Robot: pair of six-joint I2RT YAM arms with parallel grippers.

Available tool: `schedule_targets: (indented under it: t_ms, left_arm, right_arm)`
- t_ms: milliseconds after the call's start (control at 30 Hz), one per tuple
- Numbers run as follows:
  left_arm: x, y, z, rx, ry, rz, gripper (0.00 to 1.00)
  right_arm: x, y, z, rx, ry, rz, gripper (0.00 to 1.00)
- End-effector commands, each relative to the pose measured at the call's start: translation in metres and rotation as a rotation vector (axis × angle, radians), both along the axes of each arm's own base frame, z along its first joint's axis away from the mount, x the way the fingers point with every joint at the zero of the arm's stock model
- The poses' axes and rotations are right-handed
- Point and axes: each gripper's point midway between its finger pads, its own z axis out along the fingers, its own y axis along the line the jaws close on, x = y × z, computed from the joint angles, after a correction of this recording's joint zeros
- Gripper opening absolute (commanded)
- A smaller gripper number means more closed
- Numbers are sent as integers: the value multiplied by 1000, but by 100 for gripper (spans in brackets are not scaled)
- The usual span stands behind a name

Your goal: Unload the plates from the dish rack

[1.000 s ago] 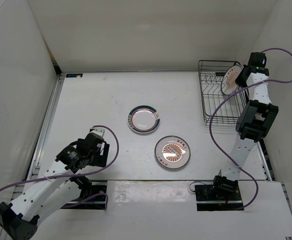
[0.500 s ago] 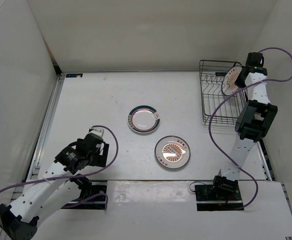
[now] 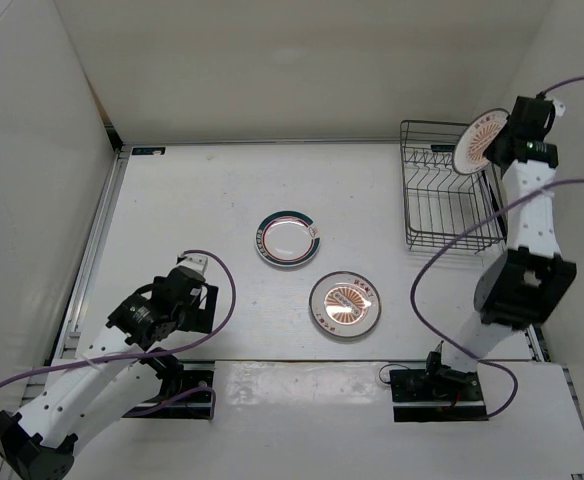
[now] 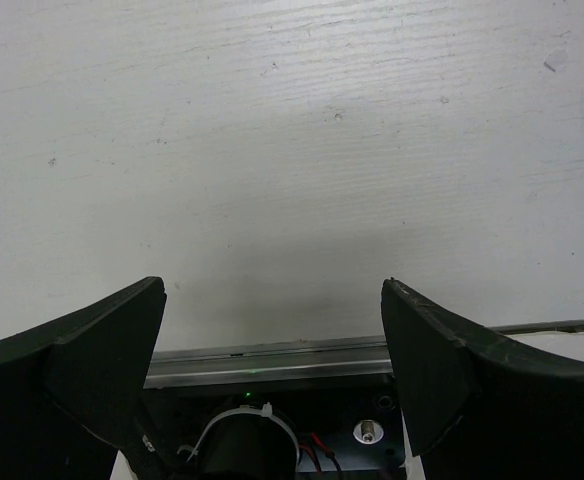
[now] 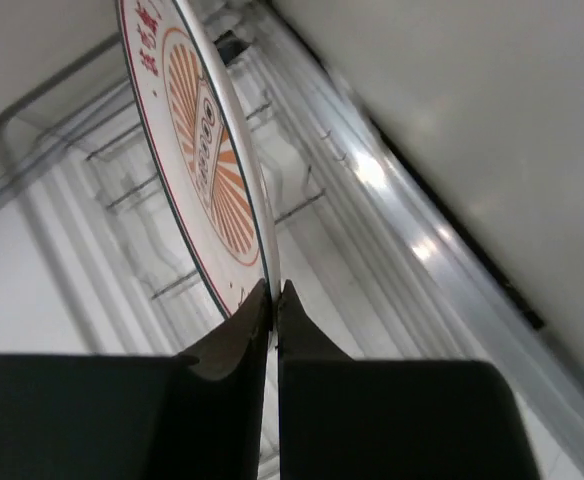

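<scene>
I will next swing my right gripper back from the rack point(image 3: 450, 200), turn its plate flatter and lower it onto the matching sunburst plate on the tabletop.
My right gripper point(image 3: 502, 140) is shut on the rim of a sunburst plate point(image 3: 478, 141) and holds it on edge in the air above the black wire dish rack point(image 3: 450, 200). In the right wrist view the plate point(image 5: 194, 140) stands between the closed fingers, the gripper point(image 5: 273, 292) pinching its lower rim, with the rack wires point(image 5: 132, 190) below. A second sunburst plate point(image 3: 345, 303) and the green-and-red rimmed plate point(image 3: 289, 238) lie flat on the table. My left gripper point(image 3: 194, 285) is open and empty near the front left; its wrist view shows the gripper point(image 4: 272, 300) over bare table.
White walls enclose the table on the left, back and right. A metal rail point(image 3: 97, 240) runs along the left edge. The rack stands at the back right against the wall. Purple cables point(image 3: 442, 250) trail from both arms.
My right gripper has lifted the sunburst plate up and out of the rack, rising to the right. The left arm has hardly moved.
</scene>
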Motion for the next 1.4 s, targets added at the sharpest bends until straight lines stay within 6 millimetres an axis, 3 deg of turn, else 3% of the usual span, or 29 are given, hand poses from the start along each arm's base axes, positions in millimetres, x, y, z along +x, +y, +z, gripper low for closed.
schedule_targets:
  t_ms: [0,33,67,100,133,167,233,267,300,400,433,467,500,567,600,667,700,767,1167,1367]
  left_arm:
    - [1,-2,0,-9,-9,-5,100]
    - [1,-1,0,-8,-12,-3,100]
    - [2,-1,1,-9,-13,-2,100]
    - [1,-1,0,-8,-10,-5,100]
    - [0,-1,-1,-8,-6,-6,100]
    - [0,-1,-2,-6,-4,-4,100]
    - [1,-5,-2,-19,-2,-16,100]
    - [1,-4,-2,-13,-2,-17,100]
    - [1,-6,-4,-18,7,-21,100]
    - [1,-7,-5,-7,29,-25,100]
    - [0,-7,-6,-8,34,-25,100]
    - [0,-7,-6,-3,38,-29,100]
    - [0,-8,-6,-3,44,-29,100]
    - [0,-7,-7,0,45,-28,100]
    - [0,-8,-8,0,46,-31,100]
    - [0,-7,-9,5,51,-29,100]
    - [0,-8,-9,3,52,-29,100]
    - [-1,-8,-9,7,59,-31,100]
    - [-1,-7,-12,22,78,-30,100]
    - [-1,-7,-13,26,82,-31,100]
  right_arm:
    - [-34,65,23,197,-181,68,0]
    - [-63,88,68,216,-316,138,0]
    - [-72,101,16,304,-266,125,0]
    - [-79,117,18,345,-282,186,0]
    - [-95,147,35,406,-314,302,0]
    - [-109,166,16,468,-244,364,0]
    - [-134,195,11,519,-202,465,0]
    - [-156,216,-9,606,-152,530,0]
    - [-170,225,-5,616,-167,569,0]
    - [-208,247,-27,667,-91,668,0]
    - [-231,257,-52,723,-5,680,0]
    - [-233,259,-52,729,2,685,0]
    - [-255,266,-75,793,44,679,0]
    - [-266,269,-79,809,2,689,0]
    - [-282,275,-110,843,77,675,0]
    - [-293,280,-121,867,78,684,0]
    - [-304,281,-142,890,119,671,0]
    - [-318,284,-159,914,171,661,0]
    - [-335,281,-201,921,242,605,0]
    - [-342,278,-219,926,274,562,22]
